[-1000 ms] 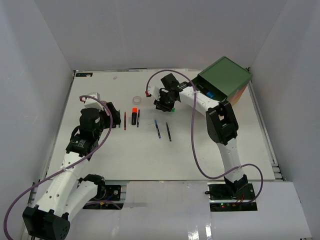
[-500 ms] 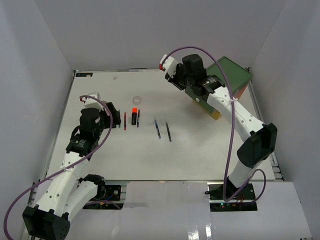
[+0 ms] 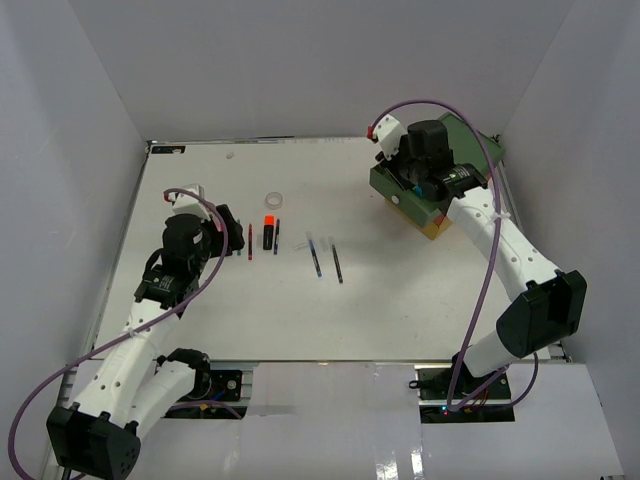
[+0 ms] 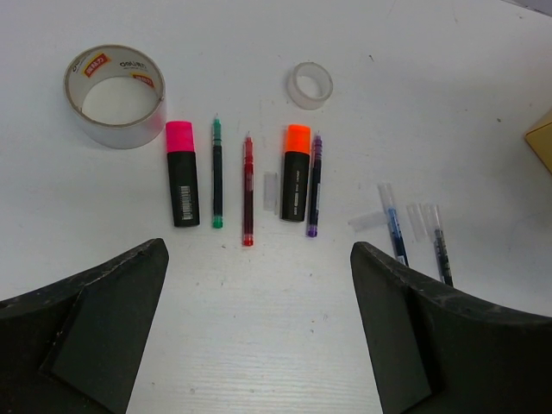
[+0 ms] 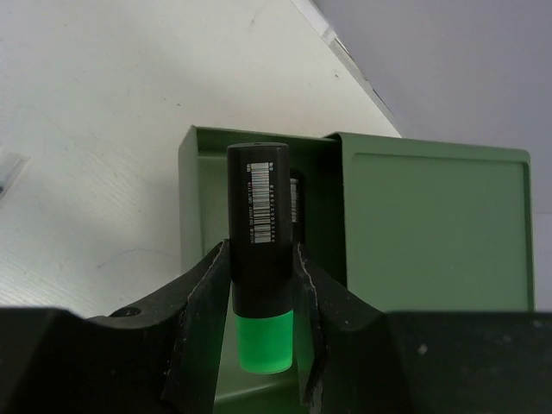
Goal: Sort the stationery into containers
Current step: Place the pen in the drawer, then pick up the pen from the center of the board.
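The barcoded end of the pink-capped marker lies below my left gripper, left in the wrist view, so my left gripper moves down and across onto it next.
My right gripper is shut on a black marker with a green cap and holds it over the open green top drawer of the small chest. Another black marker lies in that drawer. In the top view the right gripper is above the drawer. My left gripper is open and empty above the table. In front of it lie a beige tape roll, a clear roll, a pink-capped marker, an orange-capped marker and thin pens.
A blue pen and a black pen lie to the right of the row, seen near the table's middle in the top view. White walls enclose the table on three sides. The chest stands at the back right, near the right wall.
My right arm has swung from the middle of the table to the right, carrying the green-capped marker over the chest's open green drawer. The left arm has hardly moved.
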{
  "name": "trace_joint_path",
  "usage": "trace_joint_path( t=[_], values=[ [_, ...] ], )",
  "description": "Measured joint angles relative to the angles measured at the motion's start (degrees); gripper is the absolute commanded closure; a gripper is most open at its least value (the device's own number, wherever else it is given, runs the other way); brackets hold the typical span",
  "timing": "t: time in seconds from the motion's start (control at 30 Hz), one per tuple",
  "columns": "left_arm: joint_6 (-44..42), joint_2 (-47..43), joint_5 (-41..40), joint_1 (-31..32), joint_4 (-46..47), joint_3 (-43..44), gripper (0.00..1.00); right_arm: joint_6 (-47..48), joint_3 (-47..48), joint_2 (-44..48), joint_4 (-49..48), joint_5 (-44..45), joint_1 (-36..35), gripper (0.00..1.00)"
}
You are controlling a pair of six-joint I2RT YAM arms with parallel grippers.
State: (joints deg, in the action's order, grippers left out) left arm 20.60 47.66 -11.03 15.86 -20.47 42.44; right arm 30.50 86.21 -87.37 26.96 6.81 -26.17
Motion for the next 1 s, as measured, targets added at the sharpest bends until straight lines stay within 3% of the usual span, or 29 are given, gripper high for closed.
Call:
trace_joint_path(
  t=[0.17,0.63,0.7,0.77,0.83,1.0],
  values=[
    [0.0,0.9,0.4,0.0,0.0,0.0,0.02,-1.0,-1.1,0.7,-0.1,-0.1,1.6,0.58],
    [0.5,6.2,1.7,0.0,-0.1,0.0,0.02,-3.8,-3.7,3.8,-0.2,-0.7,1.8,0.33],
    [1.2,8.2,2.0,0.0,-0.2,0.1,0.02,-5.5,-4.9,6.1,-1.1,-1.0,1.8,0.21],
    [2.2,11.2,2.7,0.0,-1.2,0.6,0.02,-7.8,-7.5,9.5,-3.0,-1.2,1.8,0.01],
    [3.1,15.0,3.4,0.0,-2.2,1.9,0.02,-9.6,-11.5,14.1,-5.4,-1.7,1.8,0.1],
    [4.4,25.4,4.6,0.0,-5.2,7.7,0.02,-15.3,-22.0,25.2,-12.1,-4.0,1.8,0.1]
  ],
)
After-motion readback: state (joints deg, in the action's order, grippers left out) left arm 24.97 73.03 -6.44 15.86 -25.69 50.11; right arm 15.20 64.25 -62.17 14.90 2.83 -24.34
